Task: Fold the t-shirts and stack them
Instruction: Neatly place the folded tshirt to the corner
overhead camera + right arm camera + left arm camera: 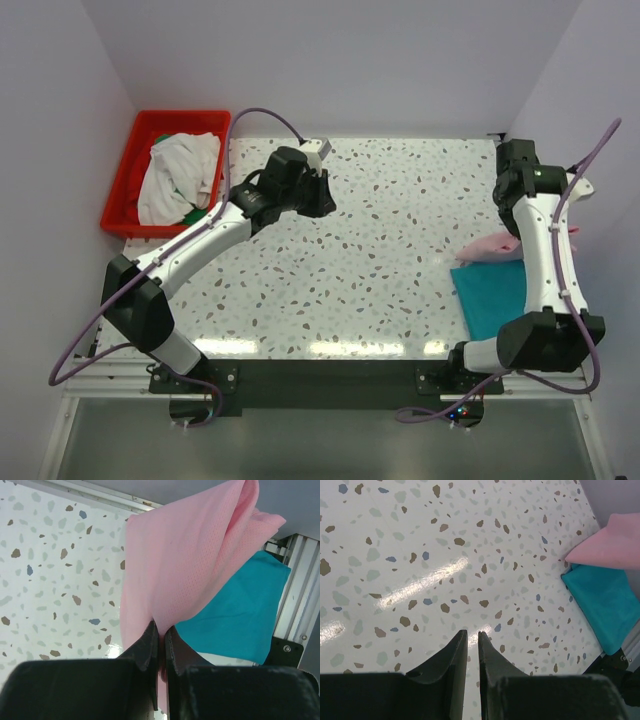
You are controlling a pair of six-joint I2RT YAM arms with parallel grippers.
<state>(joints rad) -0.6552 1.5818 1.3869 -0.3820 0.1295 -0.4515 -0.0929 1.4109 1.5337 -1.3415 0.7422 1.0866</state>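
My right gripper holds the pink fold. It needs to move back slightly toward the teal t-shirt's far end (486, 274) (206, 627) next and let go of the pink fold.
My right gripper (162, 627) is shut on a fold of the light pink t-shirt (185, 555), which hangs bunched from it over the folded teal t-shirt (240, 610). From above, the pink t-shirt (487, 247) sits at the table's right edge, partly on the teal t-shirt (495, 295), with the right gripper (512, 226) beside it. My left gripper (471, 632) hovers over bare table near the back middle, its jaws a narrow slit apart with nothing between them. An off-white t-shirt (175, 175) and a green t-shirt (197, 213) lie in the crate.
The red plastic crate (122, 190) stands at the back left corner, on the speckled table (380, 250). White walls close in the left, back and right sides. The aluminium frame (295, 605) runs along the table's right edge.
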